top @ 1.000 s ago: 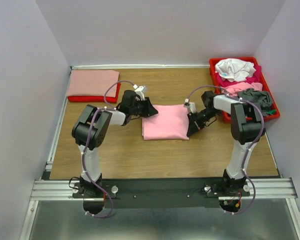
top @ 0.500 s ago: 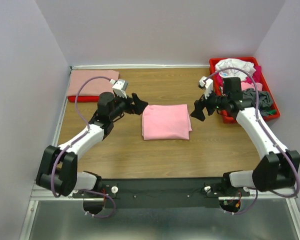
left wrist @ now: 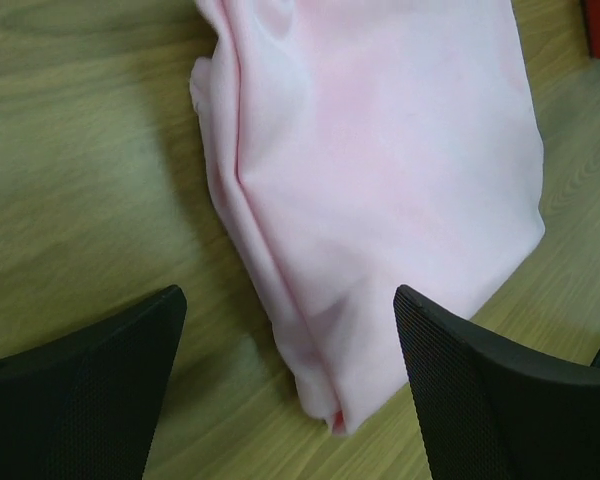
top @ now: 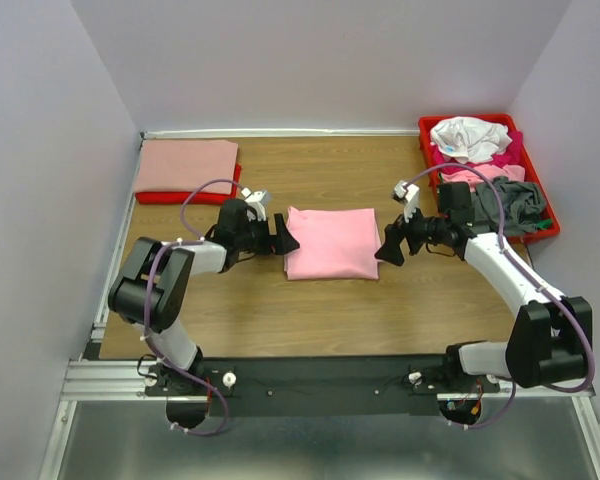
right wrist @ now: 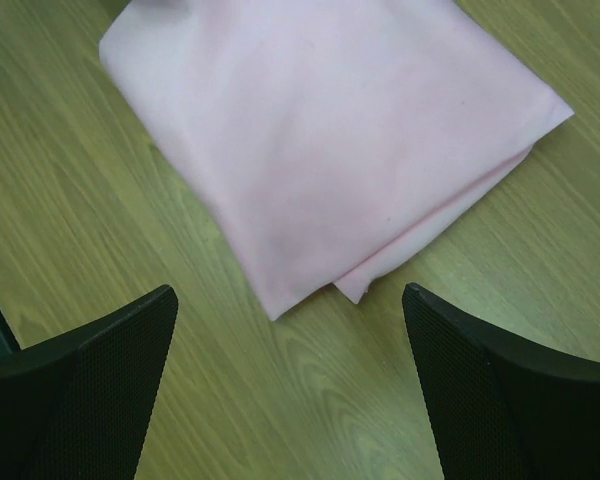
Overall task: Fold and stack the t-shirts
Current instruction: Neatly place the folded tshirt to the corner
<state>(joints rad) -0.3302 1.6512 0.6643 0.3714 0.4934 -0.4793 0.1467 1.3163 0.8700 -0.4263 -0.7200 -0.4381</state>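
I should next lower my left gripper outward onto the pink t-shirt's folded edge point(top: 291, 223) point(left wrist: 229, 165), past the t-shirt's near corner, because that part of the edge is below and outward of the open fingers.
A folded light pink t-shirt point(top: 332, 243) lies flat on the wooden table, in the middle. My left gripper point(top: 285, 240) is low at its left edge, open, with the shirt's folded corner point(left wrist: 380, 200) between and ahead of the fingers and nothing pinched. At the shirt's right edge my right gripper point(top: 388, 248) is open too, a corner of the shirt point(right wrist: 330, 150) just ahead of its fingers. A salmon folded t-shirt point(top: 185, 165) rests at the back left. More t-shirts, white point(top: 468, 138), pink and grey point(top: 515, 200), are heaped at the back right.
The heap sits in a red plastic tray point(top: 423, 150) by the right wall. The salmon shirt lies on something red point(top: 180, 197) by the left wall. Bare wood point(top: 320, 310) runs between the pink shirt and the arm bases.
Both grippers let go of the pink shirt's sides and opened, drew back and up, then the left came back down to its left edge while the right stayed up near its right edge. The shirt stayed in place.
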